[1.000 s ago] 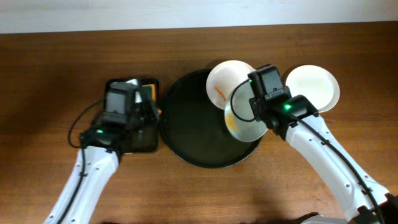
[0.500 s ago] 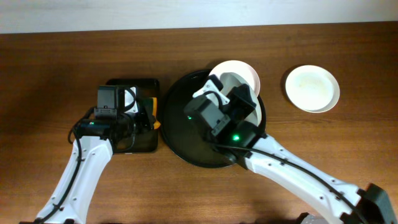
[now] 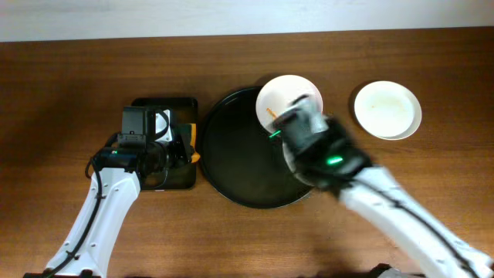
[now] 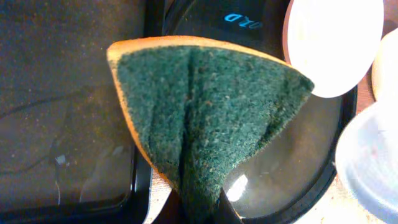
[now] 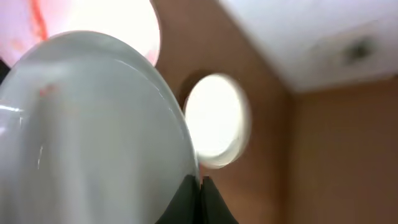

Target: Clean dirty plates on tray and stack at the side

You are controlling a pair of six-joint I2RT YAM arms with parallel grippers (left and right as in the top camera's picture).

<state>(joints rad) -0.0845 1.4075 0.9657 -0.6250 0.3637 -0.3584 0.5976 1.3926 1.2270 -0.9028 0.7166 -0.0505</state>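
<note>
I need to turn my right gripper next so that the pale-grey plate (image 5: 93,137) lies flat, and then bring the plate down toward the tray's bare part.
My left gripper (image 3: 184,144) (image 4: 202,205) is shut on a green sponge with an orange edge (image 4: 205,118), held over the gap between the rectangular tray and the round black tray (image 3: 231,154) (image 4: 292,162). My right gripper (image 3: 299,133) (image 5: 200,183) is shut on the rim of a pale-grey plate (image 5: 93,137) and holds it tilted over the round tray's right half; the blurred arm hides it from overhead. A second plate with an orange smear (image 3: 289,96) (image 5: 93,25) lies on the tray's far rim. A third plate (image 3: 387,109) (image 5: 214,121) sits on the table to the right.
The smaller rectangular black tray (image 3: 150,177) (image 4: 62,93) lies left of the round tray, under my left arm. Bare wooden table (image 3: 62,93) spreads around both trays.
My right arm swung over the tray's middle half a second ago and has come back to its right half, blurred with motion. The left arm has hardly moved since then.
</note>
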